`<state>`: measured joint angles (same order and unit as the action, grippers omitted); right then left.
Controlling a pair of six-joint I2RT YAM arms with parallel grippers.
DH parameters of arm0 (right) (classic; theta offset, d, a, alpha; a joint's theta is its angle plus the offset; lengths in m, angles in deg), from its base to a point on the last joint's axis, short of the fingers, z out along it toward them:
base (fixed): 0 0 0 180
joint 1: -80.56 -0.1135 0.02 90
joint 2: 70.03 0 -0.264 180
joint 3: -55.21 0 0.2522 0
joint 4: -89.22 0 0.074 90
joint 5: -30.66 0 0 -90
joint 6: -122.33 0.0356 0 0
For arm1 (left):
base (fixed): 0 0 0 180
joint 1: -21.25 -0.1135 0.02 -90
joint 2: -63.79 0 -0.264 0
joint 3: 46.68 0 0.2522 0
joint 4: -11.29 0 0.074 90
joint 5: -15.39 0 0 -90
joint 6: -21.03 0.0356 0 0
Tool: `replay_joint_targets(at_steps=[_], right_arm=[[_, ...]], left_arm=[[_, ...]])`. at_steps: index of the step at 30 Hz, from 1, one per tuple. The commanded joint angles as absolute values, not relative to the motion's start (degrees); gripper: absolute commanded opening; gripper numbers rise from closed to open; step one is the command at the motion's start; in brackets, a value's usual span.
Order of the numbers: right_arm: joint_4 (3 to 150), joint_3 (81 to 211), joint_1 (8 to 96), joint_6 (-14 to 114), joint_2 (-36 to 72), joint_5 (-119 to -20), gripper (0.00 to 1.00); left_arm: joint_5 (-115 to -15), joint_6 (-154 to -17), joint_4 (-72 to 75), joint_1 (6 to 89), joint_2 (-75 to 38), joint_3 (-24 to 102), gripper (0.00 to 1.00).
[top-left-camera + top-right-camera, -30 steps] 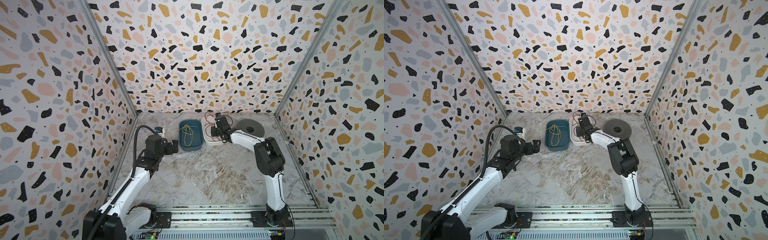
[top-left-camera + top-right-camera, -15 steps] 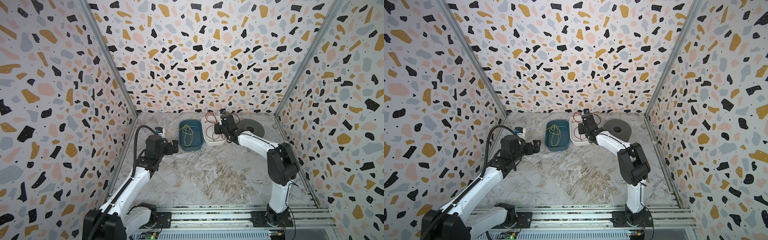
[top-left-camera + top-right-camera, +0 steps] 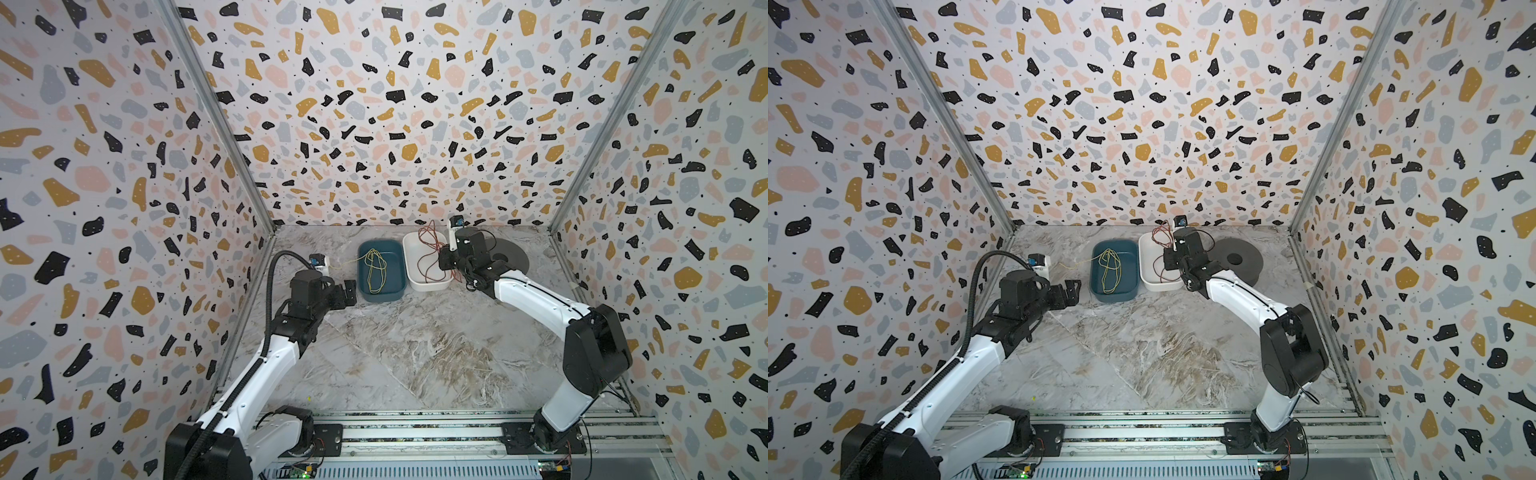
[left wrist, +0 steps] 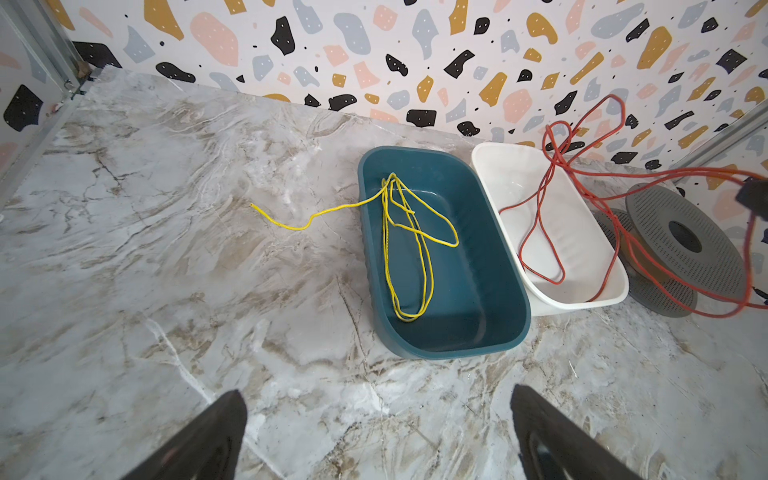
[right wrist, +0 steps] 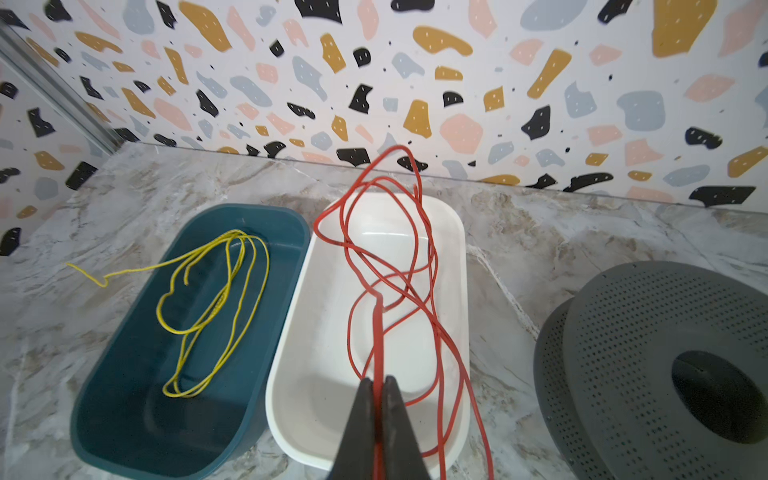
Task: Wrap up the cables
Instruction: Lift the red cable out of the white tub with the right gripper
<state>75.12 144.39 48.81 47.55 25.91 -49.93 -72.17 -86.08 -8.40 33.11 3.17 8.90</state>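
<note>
The piece of red wire moves back and down with my right gripper next for release. The bare tabletop below and back of it has room for the wire's loops.
The cables show as one thin red wire (image 3: 428,249) (image 3: 1158,239) looped loosely in and above the white bin (image 3: 409,243). My right gripper (image 5: 377,380) (image 3: 446,262) is shut on a red strand (image 5: 376,332) over the bin's right side. In the left wrist view, red strands (image 4: 536,224) also run out across the grey spool (image 4: 665,216). My left gripper (image 4: 377,392) (image 3: 351,291) stands open and holds nothing, over bare table just in front of the blue bin (image 4: 457,332).
A thin yellow wire (image 3: 376,266) (image 5: 249,291) lies coiled in the blue bin (image 3: 361,274), one end trailing left onto the table. The perforated grey spool (image 3: 515,259) (image 5: 644,332) lies flat right of the white bin. Patterned walls enclose the back and sides.
The right arm's elbow has swung out to the right and toward the front. Its gripper has shifted slightly right over the white bin, still shut on the red wire. The left arm has not moved.
</note>
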Motion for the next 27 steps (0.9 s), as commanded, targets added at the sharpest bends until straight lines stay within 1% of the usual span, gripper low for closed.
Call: replay_joint_targets(at_steps=[1, 9, 15, 17, 21, 27], right_arm=[[73.3, 145.1, 47.9, 45.8, 21.5, -50.8, 0.0], [68.0, 143.2, 46.6, 45.4, 13.4, -55.5, 0.0], [67.4, 138.4, 45.4, 43.6, 5.0, -64.8, 0.0], [66.5, 137.0, 44.6, 43.1, 2.7, -66.2, 0.0], [66.7, 131.9, 42.1, 41.8, -3.1, -69.7, 0.0], [68.2, 122.1, 39.9, 42.0, -9.8, -70.9, 0.0]], left_arm=[[-72.1, -85.2, -7.3, 33.4, 3.9, 8.5, 1.0], [-71.4, -85.4, -6.8, 33.3, 3.9, 8.6, 0.99], [-68.7, -86.1, -5.7, 33.3, 3.5, 8.8, 0.97], [-68.3, -86.2, -5.4, 33.4, 3.4, 9.1, 0.97], [-66.6, -88.4, -3.4, 33.3, 3.2, 9.0, 0.96], [-63.8, -92.0, -1.0, 33.6, 2.3, 8.6, 0.95]])
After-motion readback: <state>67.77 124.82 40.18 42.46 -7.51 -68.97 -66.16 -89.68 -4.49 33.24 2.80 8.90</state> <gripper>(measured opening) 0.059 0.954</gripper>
